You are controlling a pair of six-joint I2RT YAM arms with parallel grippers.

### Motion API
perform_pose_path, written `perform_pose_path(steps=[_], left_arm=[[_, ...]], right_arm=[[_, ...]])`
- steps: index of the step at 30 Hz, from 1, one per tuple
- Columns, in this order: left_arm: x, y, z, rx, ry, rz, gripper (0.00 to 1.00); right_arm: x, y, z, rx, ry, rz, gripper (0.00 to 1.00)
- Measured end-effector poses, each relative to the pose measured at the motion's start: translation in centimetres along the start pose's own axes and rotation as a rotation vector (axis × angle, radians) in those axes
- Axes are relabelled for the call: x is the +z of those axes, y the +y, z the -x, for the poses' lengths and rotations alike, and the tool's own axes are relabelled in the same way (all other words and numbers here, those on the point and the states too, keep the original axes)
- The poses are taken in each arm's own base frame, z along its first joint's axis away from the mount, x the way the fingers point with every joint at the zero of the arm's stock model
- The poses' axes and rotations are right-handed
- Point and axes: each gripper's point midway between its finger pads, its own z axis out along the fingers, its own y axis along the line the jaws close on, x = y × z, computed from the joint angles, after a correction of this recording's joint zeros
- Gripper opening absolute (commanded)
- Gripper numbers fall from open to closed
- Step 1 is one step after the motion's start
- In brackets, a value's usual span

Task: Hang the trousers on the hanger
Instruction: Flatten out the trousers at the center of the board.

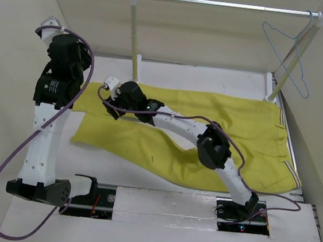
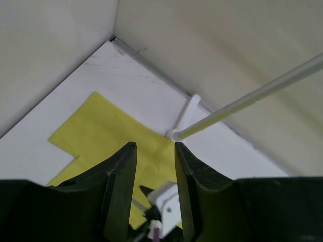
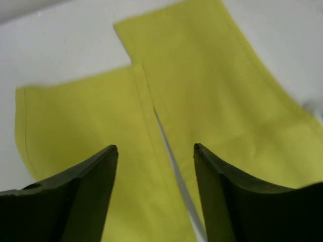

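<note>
My left gripper is raised, well above the near leg's hem, which lies uncovered on top of the table. Next it needs to go down and move back onto the hem's near corner.
The mustard-yellow trousers (image 1: 206, 134) lie flat across the table, legs to the left, striped waistband at the right. The pale blue wire hanger (image 1: 287, 53) hangs from the right end of the rail's metal bar. My right gripper (image 1: 112, 109) is open and empty, low over the two legs near their cuffs; its wrist view shows both legs (image 3: 202, 85) with a thin white gap between them. My left gripper (image 2: 155, 146) is open and empty, raised high at the left, looking down on the leg ends (image 2: 101, 131) and the right arm's wrist.
A rail with white posts (image 1: 135, 31) and a metal bar (image 1: 225, 4) stands at the back of the table. Pale walls close in on the left, back and right. A purple cable (image 1: 6, 168) loops by the left arm.
</note>
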Motion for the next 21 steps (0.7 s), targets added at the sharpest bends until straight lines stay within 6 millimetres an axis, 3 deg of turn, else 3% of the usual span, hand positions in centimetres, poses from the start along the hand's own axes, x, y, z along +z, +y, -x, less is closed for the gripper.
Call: perform_pose_path(steps=[1,2,3,4,5,8,11,13,15,17,19,21], left_arm=[[0.3,0.6,-0.9,0.011,0.014,0.02,0.34],[0.6,1.3,-2.0,0.027,0.038,0.042,0.34],[1.0,1.9,-3.3,0.042,0.063,0.06,0.34],[1.4,2.7,-5.0,0.06,0.099,0.081,0.34],[1.7,3.4,-6.5,0.078,0.132,0.099,0.34],[2.5,7.0,-14.0,0.128,0.304,0.185,0.35],[1.5,12.1,-22.0,0.142,0.506,0.316,0.34],[0.7,15.5,-25.3,0.083,0.599,0.399,0.34],[0.3,19.7,-26.6,-0.053,0.632,0.503,0.35],[-0.2,23.8,-26.7,-0.2,0.607,0.611,0.35],[-0.6,26.2,-26.8,-0.308,0.587,0.674,0.37],[-0.9,27.4,-27.3,-0.374,0.588,0.705,0.39]], right_arm=[[-1.2,-0.2,-1.1,0.012,0.041,-0.013,0.54],[-2.6,-0.4,-2.4,0.024,0.072,-0.021,0.28],[-4.4,-0.5,-3.7,0.033,0.102,-0.026,0.15],[-6.5,-0.4,-4.9,0.049,0.137,-0.023,0.04],[-8.5,-0.3,-5.9,0.061,0.164,-0.02,0.0],[-13.9,0.0,-6.4,0.079,0.161,-0.01,0.0],[-19.3,0.3,-7.3,0.086,0.168,-0.008,0.03],[-21.8,0.9,-8.0,0.088,0.172,-0.002,0.08],[-24.1,1.5,-9.3,0.092,0.188,0.004,0.17],[-25.8,1.8,-10.8,0.098,0.215,0.005,0.27],[-27.2,1.6,-12.4,0.108,0.237,-0.003,0.3],[-28.6,1.0,-14.0,0.129,0.26,-0.016,0.33]])
